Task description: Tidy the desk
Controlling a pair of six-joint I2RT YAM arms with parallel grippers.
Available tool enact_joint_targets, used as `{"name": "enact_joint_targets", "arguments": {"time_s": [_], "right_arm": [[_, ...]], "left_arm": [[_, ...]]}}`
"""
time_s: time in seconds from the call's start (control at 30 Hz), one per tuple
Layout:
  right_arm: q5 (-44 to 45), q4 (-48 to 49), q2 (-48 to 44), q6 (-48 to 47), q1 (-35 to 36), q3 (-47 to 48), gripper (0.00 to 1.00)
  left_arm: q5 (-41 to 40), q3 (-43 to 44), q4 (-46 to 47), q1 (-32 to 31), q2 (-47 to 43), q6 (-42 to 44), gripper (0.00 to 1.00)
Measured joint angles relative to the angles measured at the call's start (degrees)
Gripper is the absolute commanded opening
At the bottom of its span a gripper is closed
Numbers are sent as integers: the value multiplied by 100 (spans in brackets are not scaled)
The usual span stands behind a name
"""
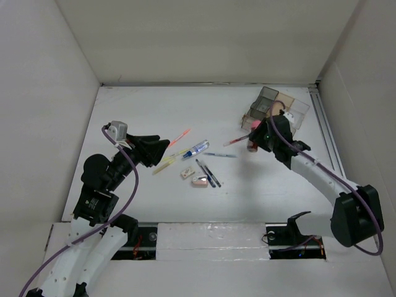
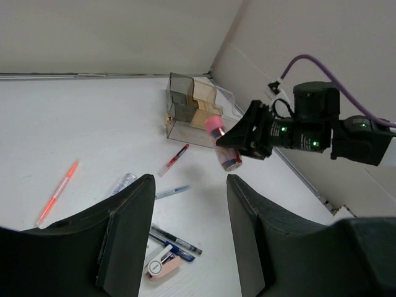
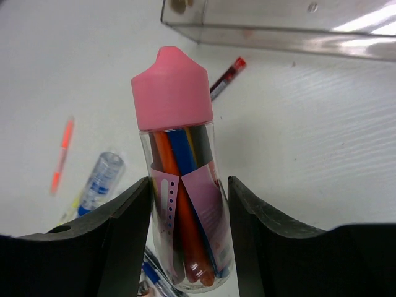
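The clear tube hangs in front of the organizer box [image 1: 278, 108], so my right gripper will next carry it outward, lower it into the tan compartment and release it.
The white desk [image 1: 142, 105] carries scattered stationery. My right gripper [image 1: 255, 137] is shut on a clear tube with a pink cap [image 3: 176, 105], full of coloured pens. The tube [image 2: 223, 145] hangs tilted above the desk, just in front of the clear organizer box [image 1: 278, 108]. In the right wrist view the fingers [image 3: 130, 229] press both sides of the tube. My left gripper [image 1: 162, 148] stands open over the left part of the desk, with nothing between its fingers [image 2: 133, 223].
On the desk lie an orange pen [image 1: 180, 136], a red pen [image 1: 235, 140], a clear marker [image 1: 195, 148], a yellow pen [image 1: 166, 164], a thin blue pen [image 1: 221, 154], two dark pens [image 1: 208, 173], a pink USB-like item [image 1: 199, 181] and a beige eraser [image 1: 187, 173]. A metal rail [image 1: 325, 130] runs along the right.
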Motion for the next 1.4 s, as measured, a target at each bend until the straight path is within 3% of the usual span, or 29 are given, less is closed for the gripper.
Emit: {"name": "enact_joint_targets", "arguments": {"time_s": [0.23,0.43,0.6,0.73,1.07,1.4], "right_arm": [[-372,-192,94,17,-1432,999,34],[-774,-208,1497,-46,-2549,2575,36],[-1054,-518,3106,-267,-2684,4019,39],[-1276,-739,3783,-415,-2682,4358,42],[-1375,-863,3971,-490,-2680,4385,49],[-1331,-776,3969,-496,-2791,4385,70]], "left_arm": [[87,0,33,0,-50,-4,46],[168,0,44,0,-179,-26,46],[234,0,50,0,-208,-48,46],[282,0,83,0,-205,-68,46],[407,0,92,0,-146,-111,46],[413,0,94,0,-144,-116,46]]}}
